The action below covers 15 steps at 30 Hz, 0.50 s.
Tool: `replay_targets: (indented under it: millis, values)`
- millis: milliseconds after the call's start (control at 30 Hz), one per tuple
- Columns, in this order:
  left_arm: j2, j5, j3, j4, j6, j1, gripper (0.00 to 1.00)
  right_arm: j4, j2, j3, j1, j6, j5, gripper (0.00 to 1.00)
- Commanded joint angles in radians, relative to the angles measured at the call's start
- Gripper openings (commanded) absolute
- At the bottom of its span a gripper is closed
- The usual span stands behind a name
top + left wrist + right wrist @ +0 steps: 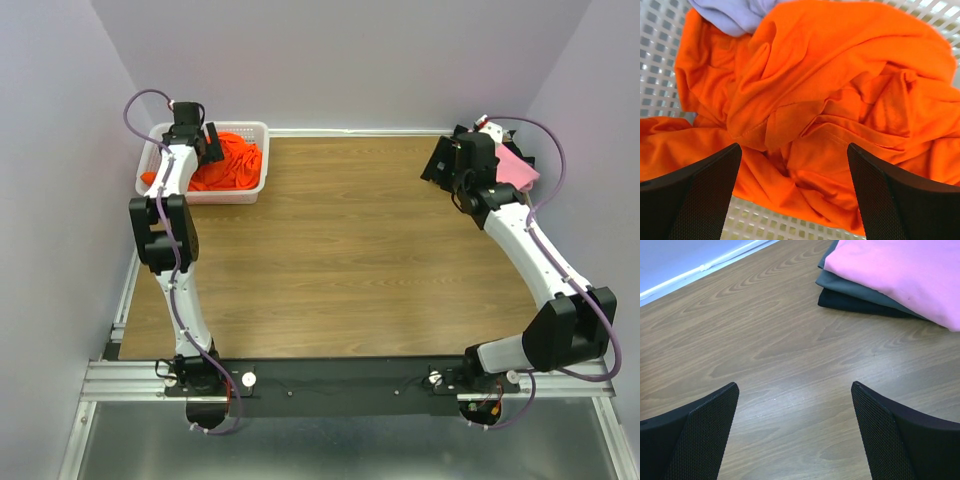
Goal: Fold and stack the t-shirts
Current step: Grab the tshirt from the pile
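My left gripper lowers a little next, before it grabs a hemmed fold of the orange t-shirt (pixel 794 127).
A crumpled bright orange t-shirt (pixel 232 162) fills the white lattice basket (pixel 262 131) at the far left; it fills the left wrist view (pixel 840 85), with a lavender shirt (pixel 732 12) under its far edge. My left gripper (pixel 794 165) is open just above the orange cloth, holding nothing. A folded stack lies at the far right: a pink shirt (pixel 905 270) on top (pixel 520 167), a grey one (pixel 860 289) below, a black one (pixel 850 302) at the bottom. My right gripper (pixel 795 410) is open and empty over bare table next to the stack.
The wooden table (pixel 350 250) lies between the basket and the stack. Walls close in on the left, back and right. The basket's lattice floor (pixel 765 225) shows below the orange shirt.
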Motion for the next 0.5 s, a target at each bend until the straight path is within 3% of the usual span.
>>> replay_targets:
  millis: [0,133,233,267,367,433,467]
  values:
    - [0.064,0.022,0.057,-0.042,0.020,0.016,0.94,-0.002,-0.026,-0.014,-0.006,0.008,0.032,1.00]
    - [0.110,0.033,0.113,-0.076,0.028,0.025,0.91,-0.002,-0.023,-0.010,-0.007,0.006,0.029,1.00]
    - [0.113,0.045,0.111,-0.063,0.041,0.031,0.79,-0.002,-0.018,-0.005,-0.007,0.006,0.023,1.00]
    - [0.118,0.049,0.110,-0.059,0.046,0.033,0.69,-0.002,-0.015,-0.007,-0.007,0.006,0.018,1.00]
    - [0.124,0.065,0.111,-0.047,0.054,0.039,0.57,-0.002,-0.010,-0.002,-0.009,0.006,0.009,1.00]
    - [0.130,0.074,0.122,-0.056,0.055,0.042,0.40,-0.003,-0.010,-0.001,-0.009,0.006,0.007,1.00]
    - [0.136,0.076,0.142,-0.065,0.055,0.044,0.24,-0.002,-0.009,-0.001,-0.009,0.005,0.006,1.00]
